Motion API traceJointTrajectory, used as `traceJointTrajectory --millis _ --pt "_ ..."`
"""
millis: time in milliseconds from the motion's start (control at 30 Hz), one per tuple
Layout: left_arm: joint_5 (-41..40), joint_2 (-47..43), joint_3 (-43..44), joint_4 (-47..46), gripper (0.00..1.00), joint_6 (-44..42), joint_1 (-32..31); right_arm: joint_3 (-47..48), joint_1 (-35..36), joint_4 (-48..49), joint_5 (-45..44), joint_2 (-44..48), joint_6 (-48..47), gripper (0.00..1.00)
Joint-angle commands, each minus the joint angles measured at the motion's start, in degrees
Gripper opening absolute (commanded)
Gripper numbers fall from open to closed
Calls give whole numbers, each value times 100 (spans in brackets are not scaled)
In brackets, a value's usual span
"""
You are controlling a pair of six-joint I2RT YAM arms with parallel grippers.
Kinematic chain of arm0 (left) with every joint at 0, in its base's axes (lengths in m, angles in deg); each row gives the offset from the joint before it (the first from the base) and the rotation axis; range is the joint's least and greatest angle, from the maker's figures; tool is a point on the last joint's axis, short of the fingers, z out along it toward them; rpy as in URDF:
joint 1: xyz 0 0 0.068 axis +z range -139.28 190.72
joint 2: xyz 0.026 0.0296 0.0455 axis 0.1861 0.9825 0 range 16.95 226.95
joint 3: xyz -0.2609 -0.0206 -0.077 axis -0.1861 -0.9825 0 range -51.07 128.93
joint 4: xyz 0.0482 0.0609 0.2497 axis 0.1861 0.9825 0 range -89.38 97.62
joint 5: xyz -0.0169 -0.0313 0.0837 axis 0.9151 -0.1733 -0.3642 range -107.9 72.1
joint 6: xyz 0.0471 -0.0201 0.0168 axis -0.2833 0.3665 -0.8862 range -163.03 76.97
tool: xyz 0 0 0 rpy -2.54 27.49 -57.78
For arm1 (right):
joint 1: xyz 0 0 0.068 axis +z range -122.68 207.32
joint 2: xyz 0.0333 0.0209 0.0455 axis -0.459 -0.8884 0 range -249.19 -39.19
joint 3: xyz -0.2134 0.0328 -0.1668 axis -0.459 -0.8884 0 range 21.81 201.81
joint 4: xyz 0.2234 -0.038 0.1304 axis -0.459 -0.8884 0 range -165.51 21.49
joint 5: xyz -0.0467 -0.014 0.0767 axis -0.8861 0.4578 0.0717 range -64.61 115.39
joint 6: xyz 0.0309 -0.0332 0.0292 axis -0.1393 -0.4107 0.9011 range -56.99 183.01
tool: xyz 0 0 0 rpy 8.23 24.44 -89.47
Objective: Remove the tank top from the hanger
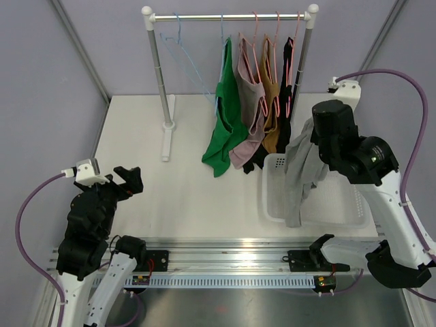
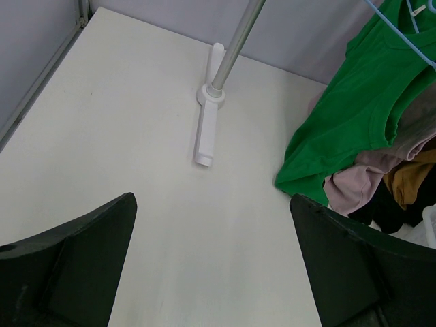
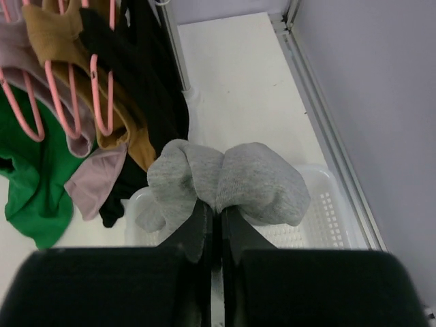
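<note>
The bunched grey tank top is off the bar, so my right gripper will next lower it toward the white basket.
My right gripper [image 3: 218, 212] is shut on a grey tank top [image 3: 231, 178], bunched over its fingertips. In the top view the grey top [image 1: 300, 170] hangs from the right gripper [image 1: 315, 139] down over the white basket [image 1: 272, 204]. Green [image 1: 225, 122], pink [image 1: 246, 116], mustard [image 1: 271, 109] and black [image 1: 285, 102] tops hang on hangers from the rail [image 1: 231, 17]. One empty blue hanger [image 1: 182, 48] hangs at the rail's left. My left gripper [image 2: 211, 272] is open and empty above the table at the near left, also in the top view [image 1: 128, 178].
The white rack's left post and foot [image 1: 166, 129] stand on the table; the foot also shows in the left wrist view [image 2: 208, 129]. The basket [image 3: 327, 218] lies under the grey top by the right wall. Purple walls enclose the table.
</note>
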Motion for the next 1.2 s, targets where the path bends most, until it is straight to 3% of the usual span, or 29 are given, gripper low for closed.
traceJointTrajectory --millis 0,367,533,567,600,633,700,767,967,1167 --pt "144 32 68 -275 99 -126 37 247 -373 288 104 -133 -547 0" --pt "521 216 217 -292 99 -144 37 -2310 -514 745 878 1342 137 0" --pt "1222 1066 1137 -318 99 23 37 -3348 -532 851 1168 1379 753 0" --pt "1364 1226 1349 -319 99 58 28 -3410 -532 885 1212 1291 841 6" --pt "1609 1619 1560 -327 99 76 28 -3480 -532 877 1308 1264 929 43" --pt "1838 1823 2058 -336 99 111 28 -3463 -532 860 1309 1229 999 66" --pt "1998 2279 2605 -293 99 129 -7 -3262 -523 693 1169 1203 1105 99" --pt "1946 3044 3507 -47 99 102 -138 -3068 -523 579 1089 1316 1062 100" --pt "181 5019 6126 752 99 -284 -2183 -2689 -532 893 1298 1835 683 99" --pt "-708 7060 8432 1289 99 -715 -2828 -3329 -532 1622 2554 2547 639 100"
